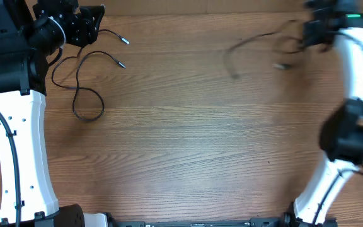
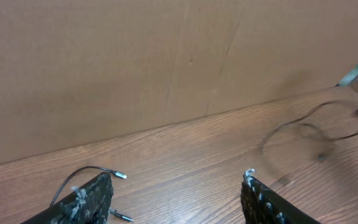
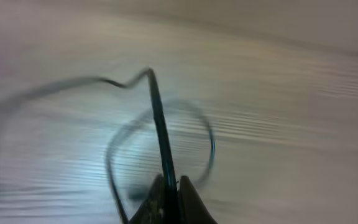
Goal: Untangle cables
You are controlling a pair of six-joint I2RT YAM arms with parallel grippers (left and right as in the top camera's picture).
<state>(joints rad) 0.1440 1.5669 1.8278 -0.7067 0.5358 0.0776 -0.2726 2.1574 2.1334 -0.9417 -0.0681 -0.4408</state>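
My right gripper is holding the second black cable and will next carry it back and to the right in the overhead view.
One thin black cable (image 1: 84, 82) lies in loose loops at the table's far left, with two silver-tipped plugs. Its plug end shows in the left wrist view (image 2: 118, 175). My left gripper (image 1: 87, 25) (image 2: 176, 196) is open and empty, just beyond that cable near the back edge. My right gripper (image 1: 314, 31) (image 3: 169, 190) is shut on a second black cable (image 1: 257, 44) (image 3: 157, 124), which hangs blurred from the jaws in a loop above the table at the far right.
A brown cardboard wall (image 2: 166, 56) stands along the table's back edge. The wooden table (image 1: 188, 139) stretches between the two arms. The right arm's white links (image 1: 351, 94) reach along the right side.
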